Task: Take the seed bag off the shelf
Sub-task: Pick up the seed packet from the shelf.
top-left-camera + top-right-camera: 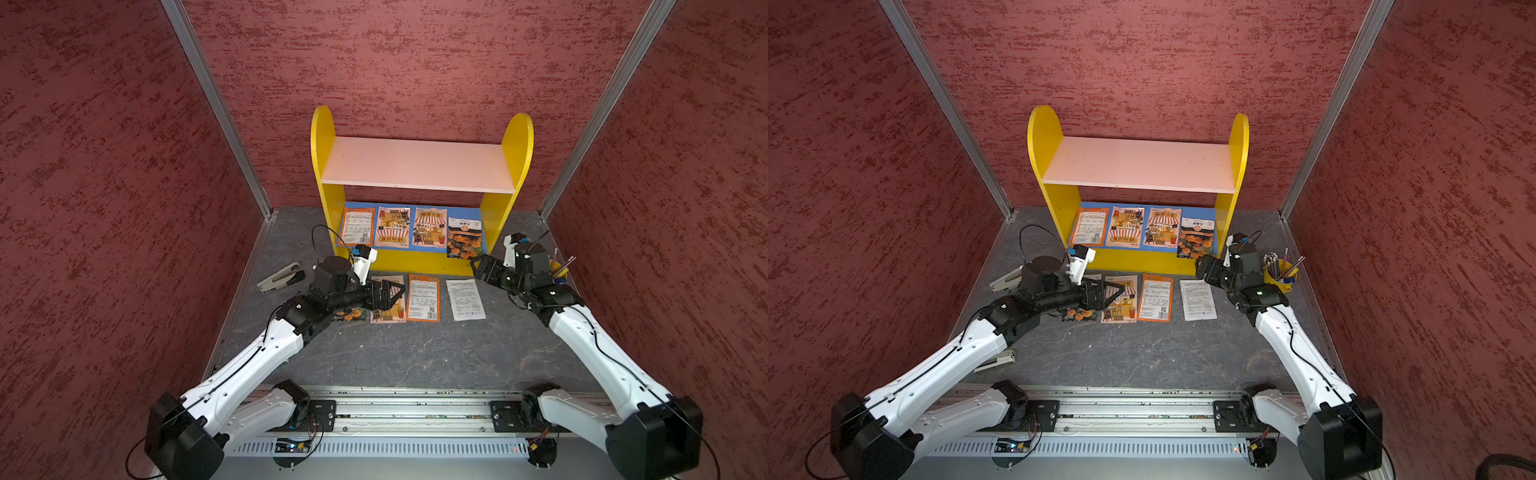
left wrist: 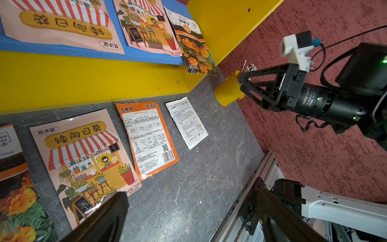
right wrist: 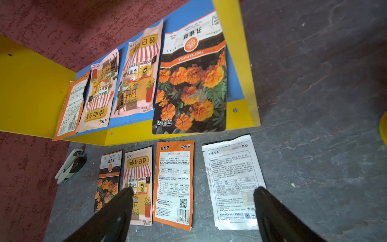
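The right gripper stays on its side next and moves outward and down to the marigold seed bag's overhanging lower corner by the shelf's upright, as that corner lies outward of its fingers.
The shelf stands against the back wall, and its pink upper board is bare. Several seed bags lie flat in a row on its blue lower board. The rightmost is a marigold seed bag that overhangs the front edge. My right gripper hangs open just in front of that bag and holds nothing. My left gripper is open over several more seed bags on the table, above a pink sunflower bag. Beside that one lie an orange-backed bag and a white bag.
A stapler lies left of the shelf and a second stapler lies under the left arm. A yellow cup of pencils stands behind the right wrist. Red walls close in three sides. A metal rail runs along the front.
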Robot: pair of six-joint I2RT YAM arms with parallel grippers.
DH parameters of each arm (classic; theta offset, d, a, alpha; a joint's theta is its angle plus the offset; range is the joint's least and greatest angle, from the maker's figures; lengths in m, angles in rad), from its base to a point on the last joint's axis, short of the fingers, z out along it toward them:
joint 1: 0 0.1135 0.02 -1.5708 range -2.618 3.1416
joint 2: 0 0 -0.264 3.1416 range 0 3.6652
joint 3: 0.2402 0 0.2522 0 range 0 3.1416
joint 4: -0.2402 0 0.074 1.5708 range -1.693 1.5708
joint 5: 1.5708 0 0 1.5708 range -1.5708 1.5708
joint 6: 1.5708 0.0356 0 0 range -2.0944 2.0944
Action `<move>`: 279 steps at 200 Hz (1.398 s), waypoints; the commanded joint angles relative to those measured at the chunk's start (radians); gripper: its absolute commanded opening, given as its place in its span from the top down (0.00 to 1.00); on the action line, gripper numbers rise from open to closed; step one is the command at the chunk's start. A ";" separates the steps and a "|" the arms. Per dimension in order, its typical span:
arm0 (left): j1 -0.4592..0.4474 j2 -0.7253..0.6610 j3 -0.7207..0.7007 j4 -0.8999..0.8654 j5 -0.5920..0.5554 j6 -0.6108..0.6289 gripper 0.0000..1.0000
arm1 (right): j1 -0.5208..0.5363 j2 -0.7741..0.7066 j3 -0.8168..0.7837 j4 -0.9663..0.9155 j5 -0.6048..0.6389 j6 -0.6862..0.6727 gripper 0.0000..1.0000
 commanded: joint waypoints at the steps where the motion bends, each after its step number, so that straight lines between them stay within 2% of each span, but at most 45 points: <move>1: 0.004 -0.028 -0.023 0.004 0.001 0.002 0.00 | -0.039 0.032 -0.025 0.147 -0.094 0.073 0.08; 34: 0.004 -0.027 -0.033 0.010 -0.001 -0.007 0.00 | -0.104 0.110 -0.086 0.331 -0.208 0.172 0.10; 70: 0.005 -0.019 -0.028 0.013 0.001 -0.009 0.00 | -0.130 0.186 -0.109 0.470 -0.241 0.225 0.15; 109: 0.005 -0.003 -0.020 0.016 0.004 -0.008 0.00 | -0.157 0.257 -0.129 0.616 -0.276 0.283 0.26; 170: 0.005 0.007 -0.024 0.019 0.007 -0.009 0.00 | -0.167 0.366 -0.113 0.704 -0.300 0.325 0.44; 245: 0.005 0.021 -0.043 0.068 0.031 -0.046 0.00 | -0.183 0.363 -0.132 0.731 -0.298 0.331 0.83; 279: 0.003 0.036 -0.056 0.118 0.056 -0.070 0.00 | -0.189 0.274 -0.151 0.669 -0.271 0.288 0.94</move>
